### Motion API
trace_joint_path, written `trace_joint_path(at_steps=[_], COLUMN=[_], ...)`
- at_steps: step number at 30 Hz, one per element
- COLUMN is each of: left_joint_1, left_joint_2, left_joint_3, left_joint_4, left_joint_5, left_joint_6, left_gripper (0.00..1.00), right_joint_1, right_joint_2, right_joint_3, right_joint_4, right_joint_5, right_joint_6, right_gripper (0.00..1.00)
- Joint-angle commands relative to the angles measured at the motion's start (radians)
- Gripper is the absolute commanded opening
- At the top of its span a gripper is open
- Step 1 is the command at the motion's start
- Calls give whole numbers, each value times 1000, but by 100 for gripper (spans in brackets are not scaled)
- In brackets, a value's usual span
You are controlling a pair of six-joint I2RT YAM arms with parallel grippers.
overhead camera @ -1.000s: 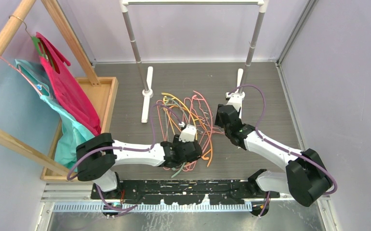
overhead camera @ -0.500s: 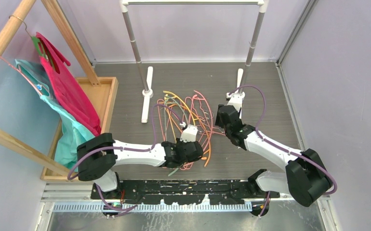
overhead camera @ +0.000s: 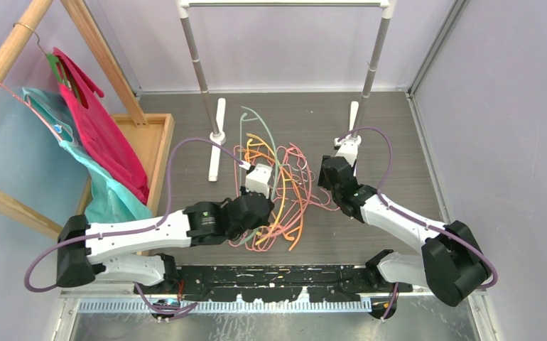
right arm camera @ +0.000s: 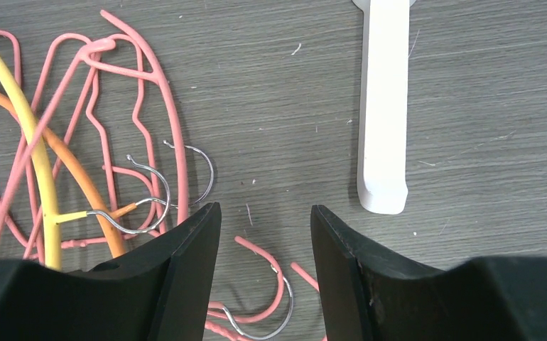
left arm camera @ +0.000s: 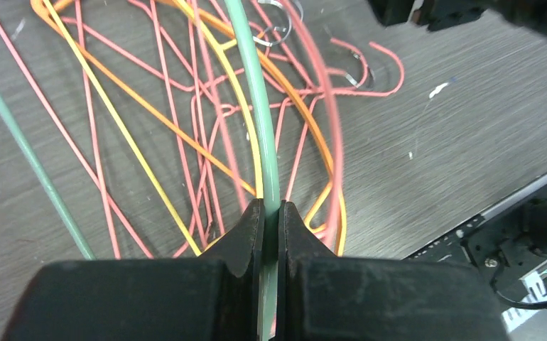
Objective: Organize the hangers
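Note:
The grey-green hanger (overhead camera: pixel 241 131) should next go up and outward with my left gripper and be released on the rack's white bar (overhead camera: pixel 290 3), because that bar is high up beyond the pile.
A tangle of hangers (overhead camera: pixel 279 195), pink wire ones with thicker orange and yellow ones, lies on the dark table between my two arms. My left gripper (overhead camera: pixel 253 174) (left arm camera: pixel 271 206) is shut on the grey-green hanger (overhead camera: pixel 241 131) (left arm camera: pixel 256 106), whose bar runs up from the jaws over the pile. My right gripper (overhead camera: pixel 327 177) (right arm camera: pixel 265 209) hovers open at the pile's right edge, above a pink hook (right arm camera: pixel 271 263) that lies on the table and touches neither finger. Pink wire hangers (right arm camera: pixel 143 106), a yellow one (right arm camera: pixel 33 156) and an orange one (right arm camera: pixel 79 170) lie left of it.
A white garment rack stands at the back with its rail (overhead camera: pixel 285 4) high and its feet (overhead camera: pixel 217 138) (right arm camera: pixel 383 106) on the table. At the left are a wooden tray (overhead camera: pixel 158 142) and a wooden frame holding a magenta garment (overhead camera: pixel 100 135) and a teal one (overhead camera: pixel 107 199).
My left gripper has shut on the grey-green hanger and moved up, pulling it out of the pile; the pile shifted. The right arm has stayed still.

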Motion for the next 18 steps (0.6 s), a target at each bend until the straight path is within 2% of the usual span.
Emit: trace_joint_path(at_steps=[1, 7, 10, 14, 18], left_joint_1=[20, 45, 71, 219, 346], left_joint_2=[-69, -113, -148, -149, -74], left_joint_3=[23, -30, -25, 61, 198], left_joint_4=[31, 77, 142, 227, 283], left_joint_5=[-37, -57, -59, 144, 344], left_joint_6=[84, 72, 119, 160, 170], left_gripper=[0, 0, 0, 0, 0], right_joint_1=[-6, -6, -6, -6, -6], right_joint_2=[-34, -25, -26, -23, -26], right_joint_3=[1, -2, -3, 1, 17], right_joint_4=[55, 57, 58, 58, 45], right_joint_5=[26, 14, 13, 12, 22], right_joint_6=[20, 22, 22, 21, 22], right_gripper=[55, 55, 55, 55, 55])
